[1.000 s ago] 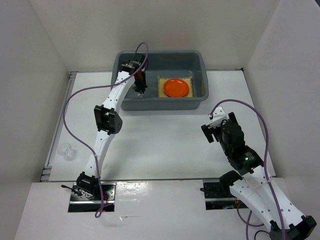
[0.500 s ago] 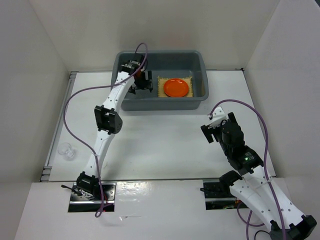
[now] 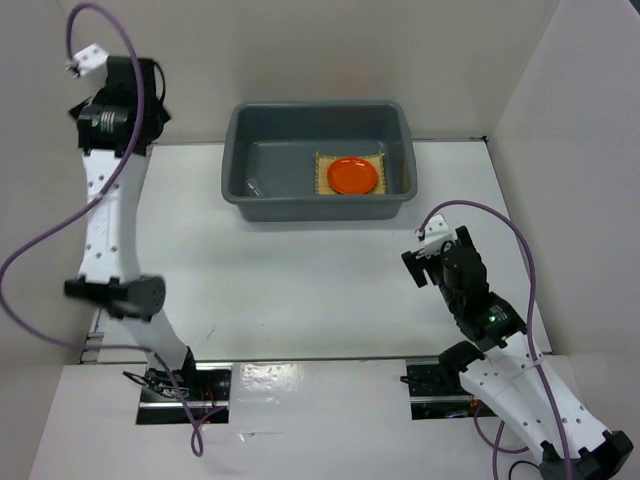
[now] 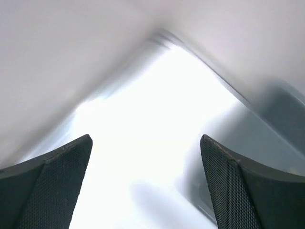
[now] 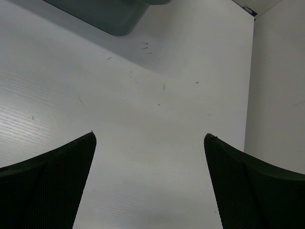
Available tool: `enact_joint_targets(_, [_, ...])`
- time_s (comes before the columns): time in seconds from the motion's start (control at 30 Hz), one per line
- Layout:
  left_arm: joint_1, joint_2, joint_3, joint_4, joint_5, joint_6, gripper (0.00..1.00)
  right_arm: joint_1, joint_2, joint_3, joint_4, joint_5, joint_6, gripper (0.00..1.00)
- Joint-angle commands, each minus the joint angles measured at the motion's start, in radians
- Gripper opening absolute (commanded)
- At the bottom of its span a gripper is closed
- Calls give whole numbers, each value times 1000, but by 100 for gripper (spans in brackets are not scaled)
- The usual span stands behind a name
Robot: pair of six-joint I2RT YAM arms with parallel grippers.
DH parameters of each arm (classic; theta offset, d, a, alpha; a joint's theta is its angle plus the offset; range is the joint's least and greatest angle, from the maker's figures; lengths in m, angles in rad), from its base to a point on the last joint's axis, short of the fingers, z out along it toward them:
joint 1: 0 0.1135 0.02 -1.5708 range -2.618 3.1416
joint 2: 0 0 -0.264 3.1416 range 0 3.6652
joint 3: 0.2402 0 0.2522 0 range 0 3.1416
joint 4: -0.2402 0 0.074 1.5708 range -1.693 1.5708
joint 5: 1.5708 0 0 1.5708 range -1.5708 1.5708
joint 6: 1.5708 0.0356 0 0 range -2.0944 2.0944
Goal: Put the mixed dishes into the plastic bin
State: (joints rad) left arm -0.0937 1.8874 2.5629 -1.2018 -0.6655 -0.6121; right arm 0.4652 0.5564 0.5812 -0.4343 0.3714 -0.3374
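Note:
Next, my left gripper moves down and back toward the table edge beneath its arm's elbow, as its fingers are empty and a clear cup is still on the table there.
The plastic bin (image 3: 235,150) stands at the back middle of the table. Inside it a yellow woven mat (image 3: 322,180) lies flat with the orange plate (image 3: 352,175) on top. A tiny clear cup (image 3: 253,186) rests on the bin floor at the left. My left gripper (image 3: 152,100) is raised high at the far back left, away from the bin. It is open and empty (image 4: 145,138), with the blurred bin (image 4: 281,109) to its right. My right gripper (image 3: 418,256) hovers open over bare table at the right (image 5: 150,136), with nothing between its fingers.
White walls enclose the table on three sides. The left arm's elbow (image 3: 115,295) hangs over the table's left edge. A corner of the bin (image 5: 114,14) shows at the top of the right wrist view. Purple cables loop off both arms.
My left gripper opened inside the bin, leaving the clear cup there. The arm then rose and swung out to the far back left. The right arm has not moved.

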Motion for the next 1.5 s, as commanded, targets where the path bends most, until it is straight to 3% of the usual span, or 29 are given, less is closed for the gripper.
enact_joint_targets(0.0, [5, -188, -538, 52, -373, -91, 100, 19, -21, 0, 49, 17, 1, 98])
enact_joint_targets(0.13, [64, -408, -1017, 263, -185, -103, 100, 20, -21, 0, 49, 17, 1, 98])
enact_joint_targets(0.33, [187, -554, -1306, 200, 59, -254, 100, 30, -10, 0, 49, 17, 1, 98])
enact_joint_targets(0.43, [227, -541, -1403, 138, 60, -334, 100, 50, -10, 0, 49, 17, 1, 98])
enact_joint_targets(0.53, [267, -456, -1368, 101, 11, -350, 100, 61, -1, 0, 49, 17, 1, 98])
enact_joint_targets(0.7, [344, -329, -1373, 110, 43, -330, 100, 61, -1, 0, 49, 17, 1, 98])
enact_joint_targets(1.03, [422, -283, -1400, 197, 95, -261, 100, 61, -1, -9, 49, 26, 1, 98])
enact_joint_targets(1.47, [442, -196, -1428, 272, 178, -192, 97, 61, -10, -9, 49, 26, 1, 98])
